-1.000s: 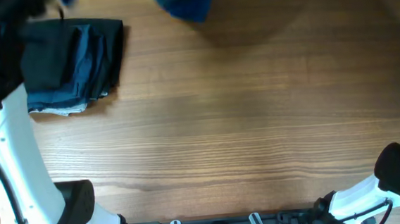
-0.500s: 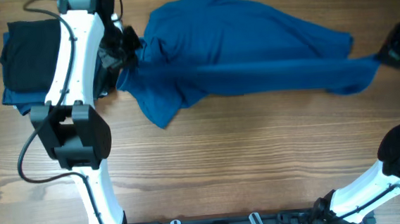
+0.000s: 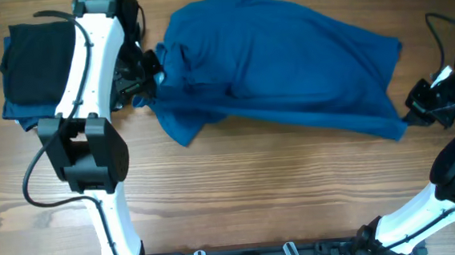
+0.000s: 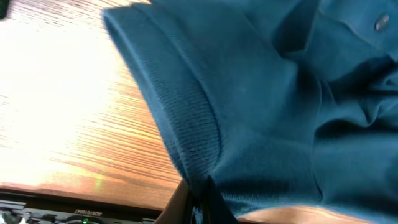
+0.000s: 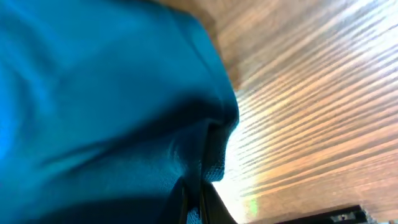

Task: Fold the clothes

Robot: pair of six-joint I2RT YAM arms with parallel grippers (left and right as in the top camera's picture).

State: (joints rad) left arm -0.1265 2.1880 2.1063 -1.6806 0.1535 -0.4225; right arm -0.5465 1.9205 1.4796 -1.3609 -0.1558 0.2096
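The robot's right gripper has bare tabletop below it and back toward the robot's base, so it should next bring the raised corner down and back there and let it go.
The clothes, a bright blue polo shirt (image 3: 279, 67), lie spread across the back half of the table, collar end at the left. My left gripper (image 3: 150, 83) is shut on the shirt's left end near the collar; its wrist view shows ribbed blue fabric (image 4: 186, 124) pinched between the fingers (image 4: 200, 202). My right gripper (image 3: 413, 114) is shut on the shirt's lower right corner, with blue cloth (image 5: 112, 106) filling the right wrist view and squeezed between the fingertips (image 5: 198, 199).
A stack of black and dark navy folded garments (image 3: 35, 73) sits at the back left, partly under my left arm (image 3: 88, 81). Bare wooden tabletop (image 3: 280, 196) runs along the front.
The shirt has been carried in and laid out over the table. In the last half second the right gripper drew its corner forward and down, flattening the stretched lower edge.
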